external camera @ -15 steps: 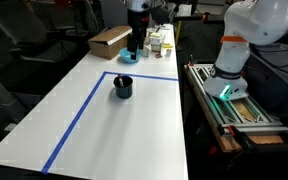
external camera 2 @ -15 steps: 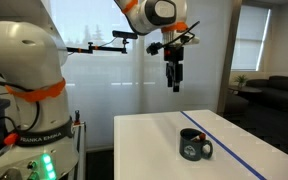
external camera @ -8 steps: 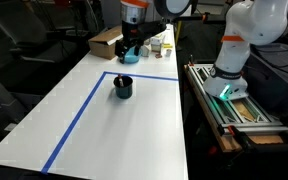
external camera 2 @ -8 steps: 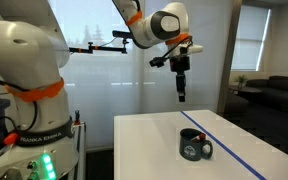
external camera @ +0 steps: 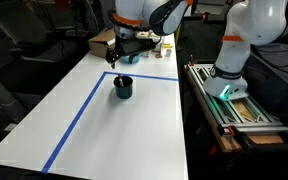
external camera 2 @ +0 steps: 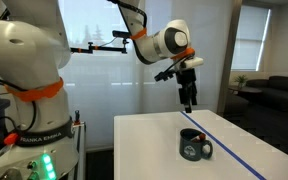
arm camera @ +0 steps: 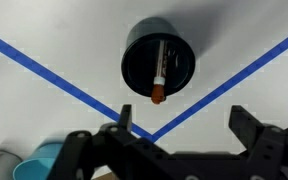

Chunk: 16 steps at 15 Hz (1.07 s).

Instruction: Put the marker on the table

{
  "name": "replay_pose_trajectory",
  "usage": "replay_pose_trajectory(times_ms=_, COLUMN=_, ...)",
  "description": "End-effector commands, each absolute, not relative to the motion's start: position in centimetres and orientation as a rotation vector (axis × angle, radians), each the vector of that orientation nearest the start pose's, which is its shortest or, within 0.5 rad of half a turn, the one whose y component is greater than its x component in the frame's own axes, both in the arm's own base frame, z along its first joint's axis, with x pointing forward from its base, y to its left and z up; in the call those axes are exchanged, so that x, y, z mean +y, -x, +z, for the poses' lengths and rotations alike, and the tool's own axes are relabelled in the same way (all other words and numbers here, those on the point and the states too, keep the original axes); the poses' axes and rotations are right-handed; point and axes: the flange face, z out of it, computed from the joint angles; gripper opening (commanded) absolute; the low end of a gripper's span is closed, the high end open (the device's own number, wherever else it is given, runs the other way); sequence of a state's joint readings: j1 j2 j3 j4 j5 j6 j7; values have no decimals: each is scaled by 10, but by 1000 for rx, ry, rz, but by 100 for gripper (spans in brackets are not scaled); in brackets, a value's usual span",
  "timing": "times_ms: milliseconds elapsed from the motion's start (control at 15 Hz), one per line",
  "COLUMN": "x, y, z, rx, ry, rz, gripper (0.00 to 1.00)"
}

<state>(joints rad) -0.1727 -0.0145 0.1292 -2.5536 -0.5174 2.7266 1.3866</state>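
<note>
I will next move my gripper down and toward the cup point(arm camera: 158, 62), with its open fingers going around the marker's reddish-brown end point(arm camera: 158, 94), since that end sticks out over the cup's rim.
The marker point(arm camera: 159, 74) stands inside the dark round cup point(arm camera: 158, 62). It has a whitish body, and its reddish-brown end pokes over the rim. The cup stands on the white table point(external camera: 134, 130) beside the blue tape lines, and shows in both exterior views point(external camera: 122, 87) point(external camera 2: 192, 146); there the marker's reddish end can be made out too. My gripper point(arm camera: 182, 125) is open and empty. It hangs above the table a little behind the cup in exterior view 1 and in front of it in exterior view 2 point(external camera: 117, 58) point(external camera 2: 188, 100), not touching it.
A cardboard box point(external camera: 106, 40) and small bottles point(external camera: 159, 42) stand at the table's far end. A metal frame on a wooden board point(external camera: 234, 105) runs beside the table under the robot base point(external camera 2: 29, 90). Blue tape point(external camera: 79, 115) marks a corner on the tabletop.
The arm has swung from the far end of the table toward the cup and come lower. The gripper stays open. The cup and marker have not moved.
</note>
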Motion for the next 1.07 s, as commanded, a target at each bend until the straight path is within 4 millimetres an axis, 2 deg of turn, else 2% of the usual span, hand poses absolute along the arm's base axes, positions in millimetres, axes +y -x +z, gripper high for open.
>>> replay_pose_trajectory(times_ms=0, x=-8, y=-488, z=281, rx=1654, ry=2741, rz=-593, gripper=100)
replay_pose_trajectory(times_ms=400, x=-11, y=-501, z=241, rx=1832, ry=2711, rz=-702, gripper=100)
replay_pose_trajectory(times_ms=733, x=-11, y=-504, z=206, rx=1934, ry=2708, rz=-685, gripper=100)
replay_pose_trajectory(times_ms=1000, x=-8, y=-507, z=191, rx=1974, ry=2706, rz=-668, gripper=100)
